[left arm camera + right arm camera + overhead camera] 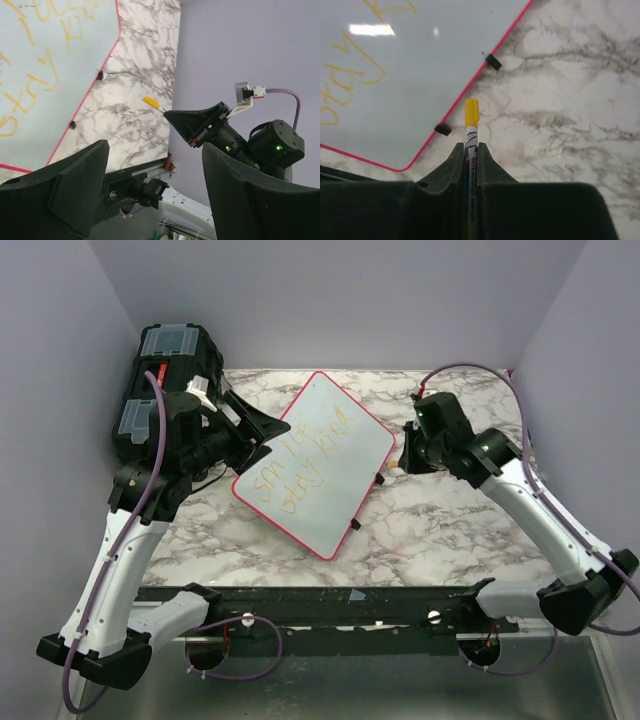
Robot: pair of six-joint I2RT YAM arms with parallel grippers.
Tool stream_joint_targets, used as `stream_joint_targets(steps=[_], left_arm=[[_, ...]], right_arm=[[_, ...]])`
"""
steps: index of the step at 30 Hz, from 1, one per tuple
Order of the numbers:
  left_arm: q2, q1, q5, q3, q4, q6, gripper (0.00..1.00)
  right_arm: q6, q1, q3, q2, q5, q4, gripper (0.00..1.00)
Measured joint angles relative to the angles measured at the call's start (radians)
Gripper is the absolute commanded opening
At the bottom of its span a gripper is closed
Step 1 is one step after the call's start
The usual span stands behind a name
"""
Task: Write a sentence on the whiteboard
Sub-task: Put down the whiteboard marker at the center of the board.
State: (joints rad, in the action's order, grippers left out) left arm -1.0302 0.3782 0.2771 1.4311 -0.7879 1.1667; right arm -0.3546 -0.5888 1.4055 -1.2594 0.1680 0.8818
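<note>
Both lines are written. My right gripper will next move down and back over the bare marble (404, 517) (524, 131) beside the whiteboard's clipped edge and turn the cap down toward the table.
The whiteboard (330, 455), white with a pink-red frame, lies flat and turned diagonally on the marble table. The sentence (298, 465) runs across it in two lines of yellow letters; the lower line reads "stay kind" (30, 92). My left gripper (262, 437) hovers at the board's left edge, open and with nothing between its fingers (80, 172). Just off the board's right edge, my right gripper (400, 458) is shut on a yellow-capped whiteboard marker (471, 122). The marker's cap points toward the board's clipped edge. The left wrist view also catches the marker (151, 103).
A black toolbox (175, 365) with clear-lidded compartments stands at the back left, behind the left arm. Two small black clips (493, 61) sit on the board's right edge. Purple walls close in the table on three sides. A black rail (330, 602) runs along the near edge.
</note>
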Motion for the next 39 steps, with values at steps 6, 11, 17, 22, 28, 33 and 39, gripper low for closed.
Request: stream_joint_targets(steps=[6,11,17,22,28,33,39], left_arm=[[0.026,-0.024,-0.05,-0.042,-0.049,-0.066,0.76],[0.054,-0.026,-0.076,-0.095,-0.076,-0.093,0.76],[0.102,-0.031,-0.093,-0.147,-0.08,-0.105,0.76],[0.12,-0.033,-0.108,-0.159,-0.091,-0.114,0.76],[0.138,-0.039,-0.13,-0.164,-0.114,-0.132,0.76],[0.164,-0.045,-0.152,-0.166,-0.128,-0.151,0.76],[0.174,-0.045,-0.17,-0.171,-0.133,-0.167,0.77]], right_arm=[[-0.105,0.0,-0.01,-0.14,0.004,0.184,0.01],[-0.154,0.0,-0.04,-0.228,0.046,0.253,0.01],[-0.182,0.0,-0.159,-0.262,0.066,0.218,0.0],[-0.191,0.0,-0.293,-0.292,0.063,0.097,0.01],[-0.193,0.0,-0.352,-0.235,0.048,0.032,0.31],[-0.201,0.001,-0.364,-0.216,0.048,0.021,0.74],[-0.198,0.001,-0.29,-0.158,0.052,0.056,1.0]])
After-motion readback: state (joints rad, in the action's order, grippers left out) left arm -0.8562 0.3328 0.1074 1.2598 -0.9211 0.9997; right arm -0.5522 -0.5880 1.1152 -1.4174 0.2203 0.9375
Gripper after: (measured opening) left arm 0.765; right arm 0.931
